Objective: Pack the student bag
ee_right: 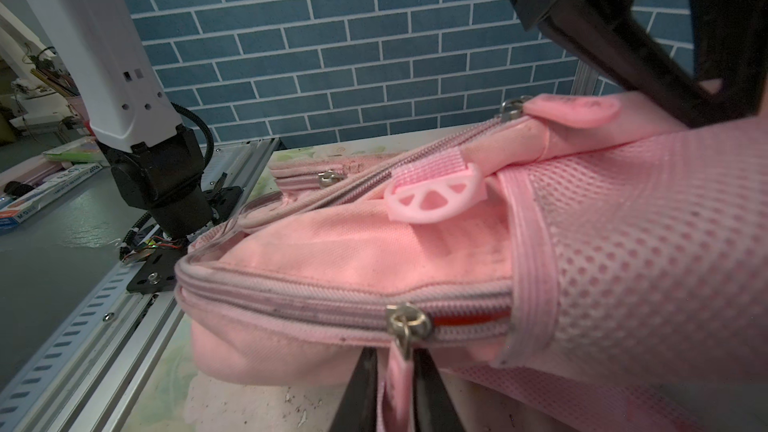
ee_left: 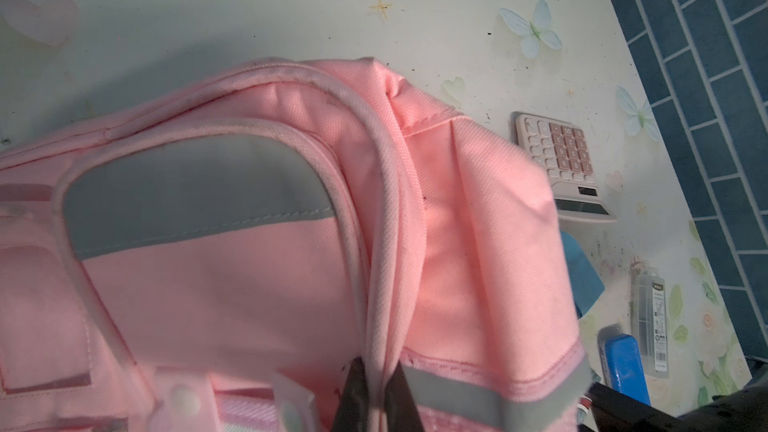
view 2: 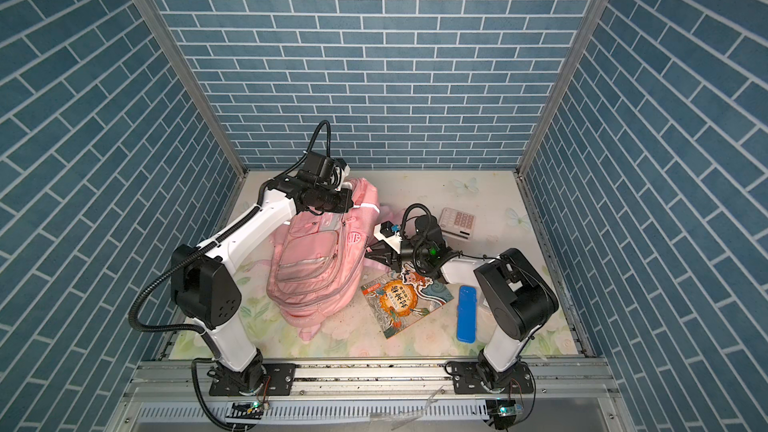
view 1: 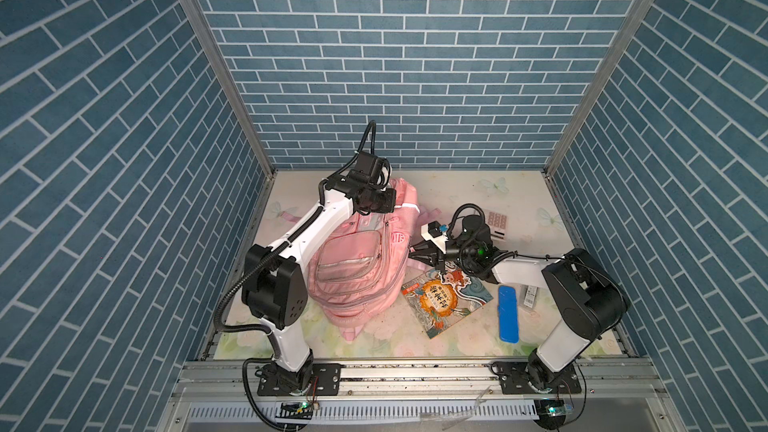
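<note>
The bag's held zip shows only a short red gap, so my left gripper will next pull the bag's seamed edge outward toward the back wall [view 1: 332,153] and then let go of it.
The student bag [view 1: 357,268] [view 2: 311,268], a big pink backpack, lies left of centre in both top views. My left gripper [view 1: 390,201] [ee_left: 376,367] is at its far top end, shut on a pink piped seamed edge [ee_left: 386,243]; the edge runs between the two dark fingers. My right gripper [view 1: 411,253] [ee_right: 395,357] is at the bag's right side, shut on the pink fabric pull tab [ee_right: 397,384] that hangs from a metal zip slider [ee_right: 409,322]. That zip shows a short red gap beside the slider, next to the mesh side pocket [ee_right: 644,243].
A colourful book [view 1: 446,301] lies right of the bag, under the right arm. Further right are a blue pencil case [view 1: 508,313] and a clear box [view 1: 528,297]. A pink calculator [view 1: 496,224] [ee_left: 561,160] sits behind the right wrist. Brick-pattern walls close in three sides.
</note>
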### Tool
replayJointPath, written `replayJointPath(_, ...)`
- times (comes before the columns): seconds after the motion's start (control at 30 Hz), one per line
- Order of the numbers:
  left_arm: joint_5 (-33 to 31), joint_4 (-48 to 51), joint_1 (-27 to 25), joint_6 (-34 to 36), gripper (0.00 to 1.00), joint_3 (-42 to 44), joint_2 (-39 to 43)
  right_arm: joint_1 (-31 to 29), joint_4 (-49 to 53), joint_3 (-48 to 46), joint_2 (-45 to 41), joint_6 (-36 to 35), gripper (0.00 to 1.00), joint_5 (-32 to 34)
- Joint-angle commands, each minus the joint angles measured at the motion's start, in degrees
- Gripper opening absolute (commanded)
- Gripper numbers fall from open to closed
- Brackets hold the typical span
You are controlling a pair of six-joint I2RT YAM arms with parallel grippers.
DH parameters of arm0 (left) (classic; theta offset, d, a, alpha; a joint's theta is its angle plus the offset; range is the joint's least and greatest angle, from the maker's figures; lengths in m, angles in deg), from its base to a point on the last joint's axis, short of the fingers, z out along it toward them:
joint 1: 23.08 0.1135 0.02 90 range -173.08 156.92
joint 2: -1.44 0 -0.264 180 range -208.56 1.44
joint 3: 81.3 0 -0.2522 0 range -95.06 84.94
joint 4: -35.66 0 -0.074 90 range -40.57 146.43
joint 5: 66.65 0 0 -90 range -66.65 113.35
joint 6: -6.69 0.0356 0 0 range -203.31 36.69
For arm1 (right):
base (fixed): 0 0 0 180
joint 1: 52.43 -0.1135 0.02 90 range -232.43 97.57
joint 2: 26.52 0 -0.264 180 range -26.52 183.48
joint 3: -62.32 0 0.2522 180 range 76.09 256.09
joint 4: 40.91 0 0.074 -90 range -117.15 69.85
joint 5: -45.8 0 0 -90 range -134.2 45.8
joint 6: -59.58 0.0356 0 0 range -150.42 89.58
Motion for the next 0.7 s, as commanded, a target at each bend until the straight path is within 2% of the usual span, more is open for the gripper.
replayJointPath(0.0,0.73,-2.49,0.56,-1.9,0.0,-2.8,0.06,0.23,0.48,0.15,-1.79,-0.79,0.09,0.69)
replayJointPath(0.07,0.47,-2.58,1.6,-4.2,0.0,-2.96,-0.09,0.23,3.0,0.76,-1.92,-1.83,0.0,2.65)
replayJointPath(0.2,-0.02,-5.01,4.59,-11.62,0.0,-1.68,0.17,-0.74,7.78,0.33,-3.37,-6.05,0.0,10.57)
replayJointPath(0.4,-0.74,-16.0,6.35,-21.97,0.0,0.99,1.4,-7.3,14.33,-0.31,-6.57,-15.06,0.0,25.26)
replayJointPath(0.53,-0.56,-24.19,8.23,-29.84,0.0,3.5,1.5,-10.33,11.39,-3.31,-9.21,-14.72,0.0,31.64)
replayJointPath(0.67,-2.62,-26.94,9.61,-33.09,0.0,3.52,0.9,-12.1,12.57,-5.18,-11.79,-16.29,0.0,34.36)
